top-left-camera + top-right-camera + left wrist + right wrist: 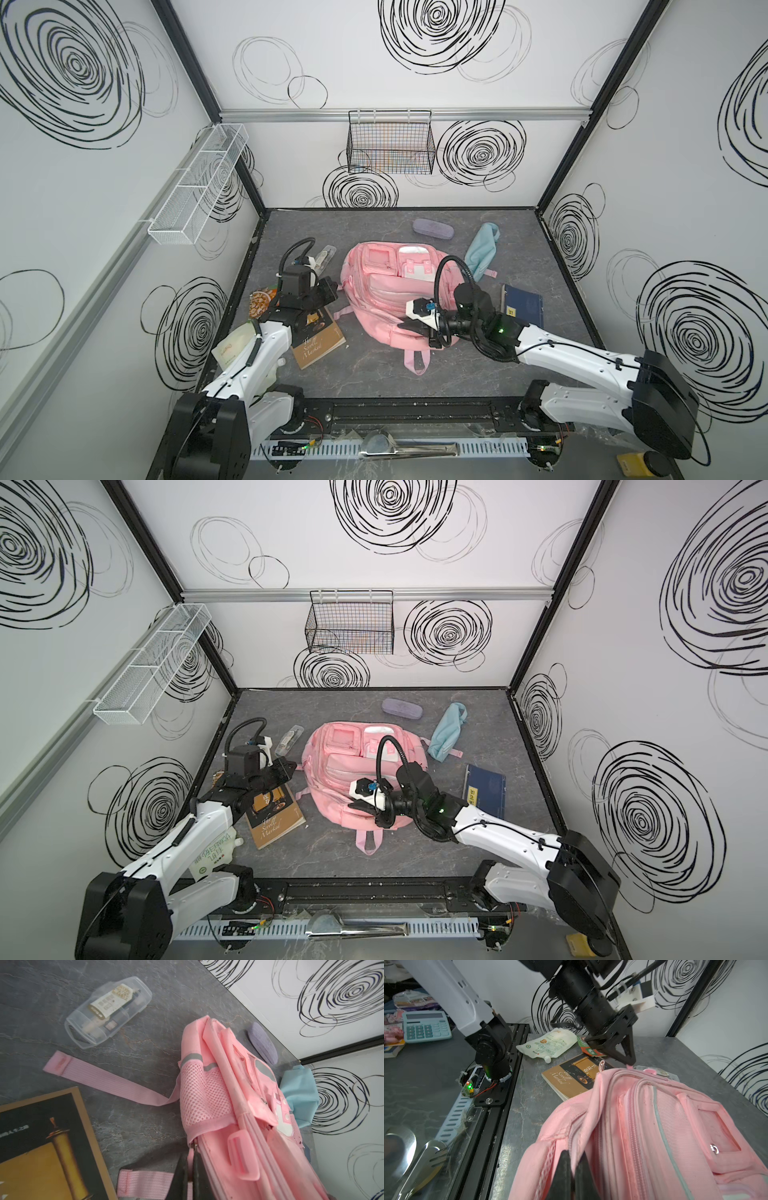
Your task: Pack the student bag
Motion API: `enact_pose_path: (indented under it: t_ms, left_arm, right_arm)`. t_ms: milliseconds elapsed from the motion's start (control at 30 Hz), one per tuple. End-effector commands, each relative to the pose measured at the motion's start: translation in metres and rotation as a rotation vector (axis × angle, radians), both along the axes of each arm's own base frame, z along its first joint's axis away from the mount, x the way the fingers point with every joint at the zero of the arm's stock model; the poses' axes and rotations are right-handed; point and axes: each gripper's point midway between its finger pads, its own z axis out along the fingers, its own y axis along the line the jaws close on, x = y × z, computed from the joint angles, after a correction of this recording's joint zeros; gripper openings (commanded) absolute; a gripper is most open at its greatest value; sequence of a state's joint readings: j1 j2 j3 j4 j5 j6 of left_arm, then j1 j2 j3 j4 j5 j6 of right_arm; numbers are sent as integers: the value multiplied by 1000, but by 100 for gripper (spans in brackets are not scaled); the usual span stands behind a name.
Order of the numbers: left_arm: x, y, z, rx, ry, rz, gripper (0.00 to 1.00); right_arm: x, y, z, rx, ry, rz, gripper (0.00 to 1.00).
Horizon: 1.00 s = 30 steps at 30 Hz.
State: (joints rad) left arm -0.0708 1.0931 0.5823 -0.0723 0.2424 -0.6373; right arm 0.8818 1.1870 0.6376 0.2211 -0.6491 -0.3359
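I should lower the bag's fold with my right gripper next, down onto the bag's near end [398, 339] [552, 1136] by the top loop, and release it, as the bag's fabric stands pulled up.
The pink student bag [386, 299] [345, 771] lies flat in the middle of the table, its top loop toward the front edge. My left gripper [332, 289] [293, 769] is at the bag's left side. In the left wrist view its jaws [190, 1159] stand almost together, with a pink zipper pull pinched between them beside the mesh side pocket [203, 1097]. My right gripper [405, 328] [353, 806] reaches in over the bag's near end. In the right wrist view it [572, 1157] is shut on a fold of pink fabric next to the zipper track [633, 1126].
A brown book [318, 345] lies under the left arm, with a snack packet [259, 301] and a white pouch [237, 345] beside it. A clear plastic box [324, 255] sits left of the bag. Behind and to the right lie a purple case [433, 228], a light-blue pouch [482, 249] and a blue notebook [523, 305].
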Motion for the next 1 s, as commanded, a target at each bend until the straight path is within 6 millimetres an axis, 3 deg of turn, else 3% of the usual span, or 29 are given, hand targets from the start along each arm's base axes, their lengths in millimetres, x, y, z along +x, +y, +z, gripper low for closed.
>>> enact_pose_path:
  t_ms: [0,167,200,267,400,467,600,667,733,833,900,967]
  left_arm:
    - [15,14,25,20,-107,51,27]
    - [8,10,28,26,-114,6,45]
    - [7,10,29,35,-116,3,46]
    - [6,11,32,46,-124,0,47]
    - [8,9,38,54,-142,-16,47]
    - [9,7,40,59,-143,-28,48]
    - [10,1,50,90,-159,-60,48]
    - [9,-5,56,115,-168,-81,48]
    - [9,-14,63,142,-180,-105,48]
    - [6,-39,81,187,-229,-162,48]
    - [3,-63,96,214,-279,-211,50]
    - [-3,-93,109,215,-322,-277,53]
  right_arm:
    - [7,10,15,-10,-148,34,0]
    - [13,3,-2,-66,-119,-27,0]
    - [16,0,-6,-69,-112,-55,8]
    - [24,-7,-14,-79,-86,-132,12]
    - [40,-21,-26,-107,-26,-254,33]
    - [40,-23,-23,-95,37,-277,45]
    - [25,-21,-4,-5,115,-243,47]
    - [32,-30,12,63,166,-334,47]
    - [50,-49,28,138,209,-492,51]
    - [90,-108,43,256,281,-848,55]
    - [118,-173,44,332,334,-1171,62]
    - [132,-236,38,386,358,-1424,67]
